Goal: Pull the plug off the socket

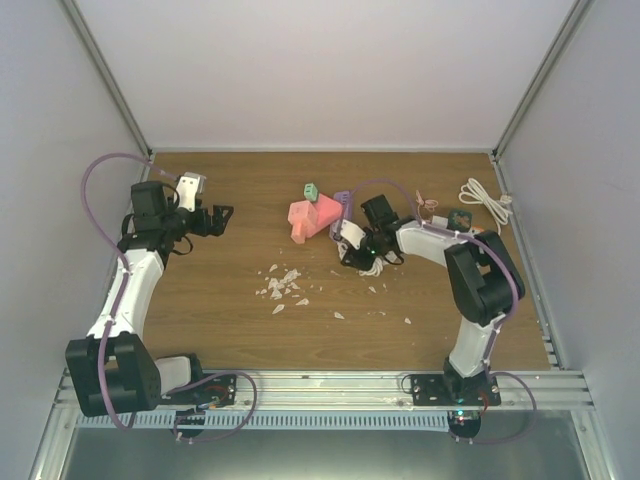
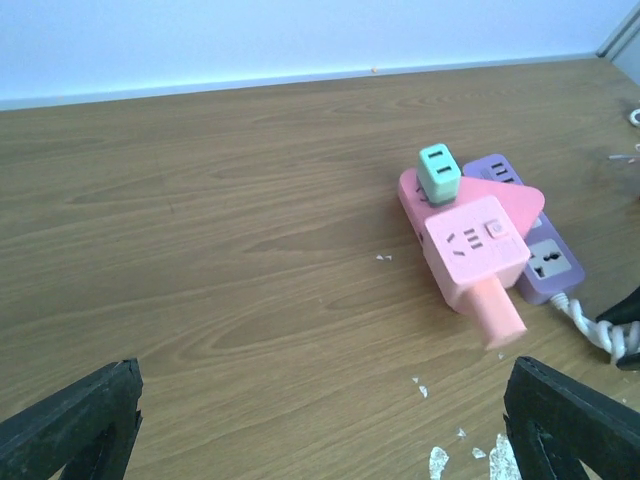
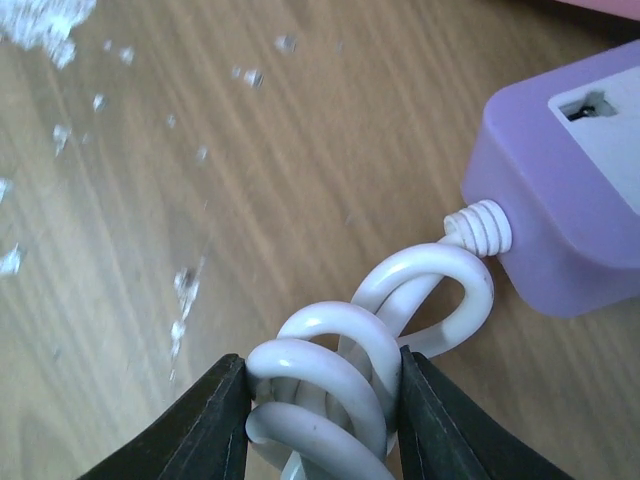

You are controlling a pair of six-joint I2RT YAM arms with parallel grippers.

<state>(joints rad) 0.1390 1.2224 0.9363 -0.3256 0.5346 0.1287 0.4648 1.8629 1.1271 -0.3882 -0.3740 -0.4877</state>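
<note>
Next, the right gripper drags the cord to the right in the top view [image 1: 402, 262], then opens, and the pink socket will come along, as the socket lies partly over the purple power strip.
The short orange-pink socket block [image 1: 312, 215] lies on the wooden table at centre back, with a small green plug [image 1: 311, 190] standing in its far end. In the left wrist view the socket [image 2: 465, 245] and the plug [image 2: 438, 172] are at the right, partly lying over the purple power strip [image 2: 540, 255]. My left gripper [image 1: 215, 215] is open and empty, well left of the socket; in its own view [image 2: 320, 430] it hangs over bare wood. My right gripper [image 1: 368, 258] is shut on the strip's bundled white cord [image 3: 330, 370], next to the purple strip's end [image 3: 565, 190].
White scraps [image 1: 282, 285] are scattered in front of the socket. A loose white cable [image 1: 485, 203] and a small dark object [image 1: 458, 218] lie at the back right. White walls close in the table at the back and on both sides.
</note>
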